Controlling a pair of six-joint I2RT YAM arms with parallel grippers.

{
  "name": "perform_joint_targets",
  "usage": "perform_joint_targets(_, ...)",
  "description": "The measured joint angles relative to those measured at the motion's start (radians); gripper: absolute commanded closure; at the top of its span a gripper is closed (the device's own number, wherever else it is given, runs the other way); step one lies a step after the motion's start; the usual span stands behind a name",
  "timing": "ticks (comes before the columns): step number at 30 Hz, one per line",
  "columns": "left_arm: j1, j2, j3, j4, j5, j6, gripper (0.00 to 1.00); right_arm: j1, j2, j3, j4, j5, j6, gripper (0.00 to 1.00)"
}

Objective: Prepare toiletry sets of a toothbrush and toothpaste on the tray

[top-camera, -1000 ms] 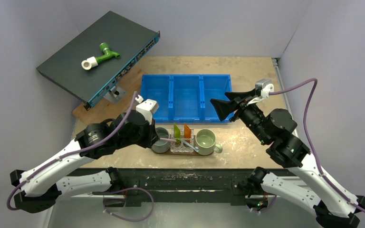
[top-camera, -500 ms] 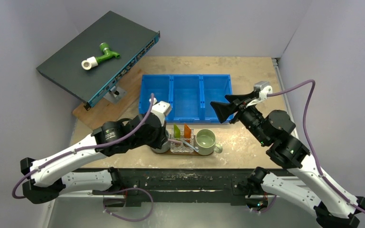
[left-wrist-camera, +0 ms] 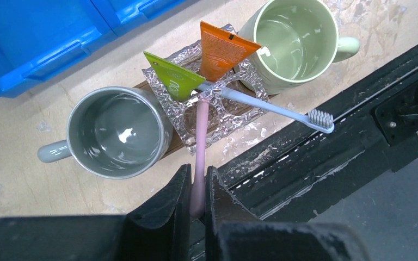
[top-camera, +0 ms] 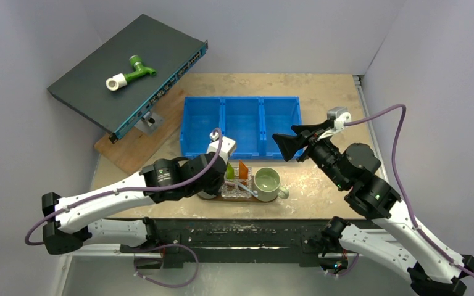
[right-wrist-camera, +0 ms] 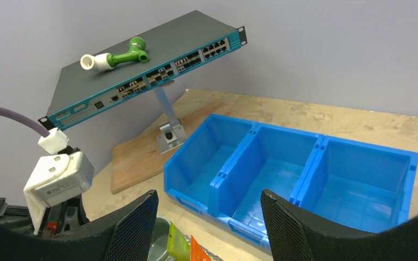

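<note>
My left gripper lowers and shifts toward the green mug next, then releases the pink toothbrush's lower end, since its far end already reaches into the dish point(top-camera: 234, 189) point(left-wrist-camera: 206, 116).
My left gripper point(left-wrist-camera: 198, 180) is shut on the head end of the pink toothbrush point(left-wrist-camera: 200, 136). Its far end reaches into a clear crinkled glass dish point(left-wrist-camera: 226, 117) on the dark-brown tray point(left-wrist-camera: 173, 147). The lime-green tube point(left-wrist-camera: 172, 76) and the orange tube point(left-wrist-camera: 222, 48) stand in that dish. The pale blue toothbrush point(left-wrist-camera: 272, 106) lies across it, bristles toward the table's near edge. In the top view the left wrist covers the dish's left side. My right gripper point(top-camera: 287, 145) hangs open and empty above the right front of the blue bin point(top-camera: 242, 123).
A grey mug point(left-wrist-camera: 114, 133) stands left of the dish and a green mug point(left-wrist-camera: 294, 41) right of it. Behind, a network switch point(top-camera: 129, 71) on a stand carries a green-and-white pipe fitting point(top-camera: 129, 71). A wooden board point(top-camera: 137, 148) lies under it.
The left arm has swung right toward the dish, carrying the pink toothbrush, and now hides the grey mug from above. The right arm has barely moved.
</note>
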Motion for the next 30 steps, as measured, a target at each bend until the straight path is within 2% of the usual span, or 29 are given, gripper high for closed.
perform_joint_targets(26, -0.129, 0.137, -0.002, 0.02, -0.155, 0.013, 1.0, 0.0, 0.0, -0.02, 0.0, 0.0, 0.009, 0.28)
perform_joint_targets(30, -0.144, 0.137, -0.002, 0.02, -0.167, 0.013, 0.93, 0.0, 0.0, -0.027, -0.001, 0.0, 0.011, 0.28)
